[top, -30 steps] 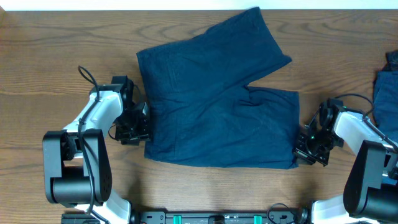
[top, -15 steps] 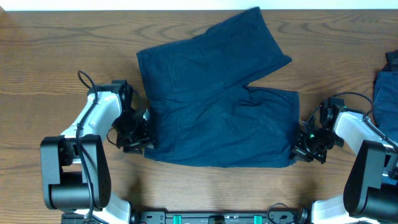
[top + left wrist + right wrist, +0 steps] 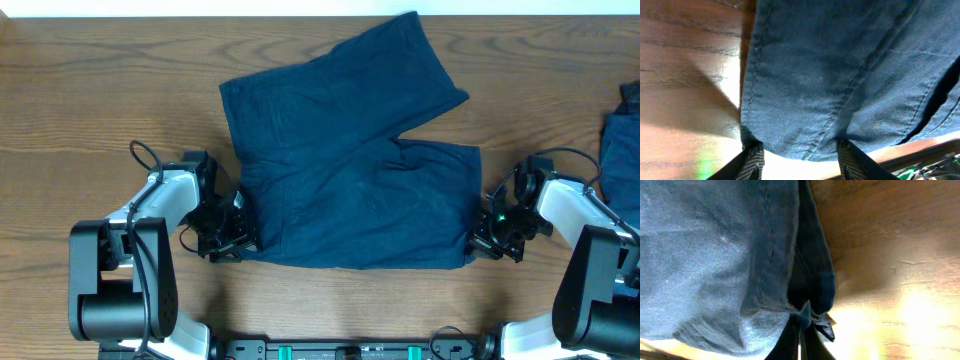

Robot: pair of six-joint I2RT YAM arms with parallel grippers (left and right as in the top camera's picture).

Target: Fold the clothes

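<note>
The shorts' near leg-hem corner (image 3: pixel 469 258) (image 3: pixel 807 312) is pinched in my right gripper, so the gripper will next lift it off the table, toward the blue fabric heap, but the corner will slip out of the shut fingers.
The dark navy shorts (image 3: pixel 350 160) lie spread on the wooden table (image 3: pixel 90 90), waistband to the left, one leg angled to the back right, the other toward the right. My left gripper (image 3: pixel 240 238) is open at the front left corner of the shorts (image 3: pixel 840 75), its fingers (image 3: pixel 800 157) straddling the hem. My right gripper (image 3: pixel 478 245) is shut on the front right corner of the leg hem, pinching a fold of the shorts (image 3: pixel 700 255) between its fingers (image 3: pixel 802 327).
A brighter blue fabric heap (image 3: pixel 622 140) lies at the right edge of the table. The white wall edge (image 3: pixel 300 6) runs along the back. The arm bases (image 3: pixel 120 290) stand at the front left and front right.
My left gripper has slid toward the front along the waistband edge and in over the shorts' front left corner. The right gripper has stayed at the leg hem.
</note>
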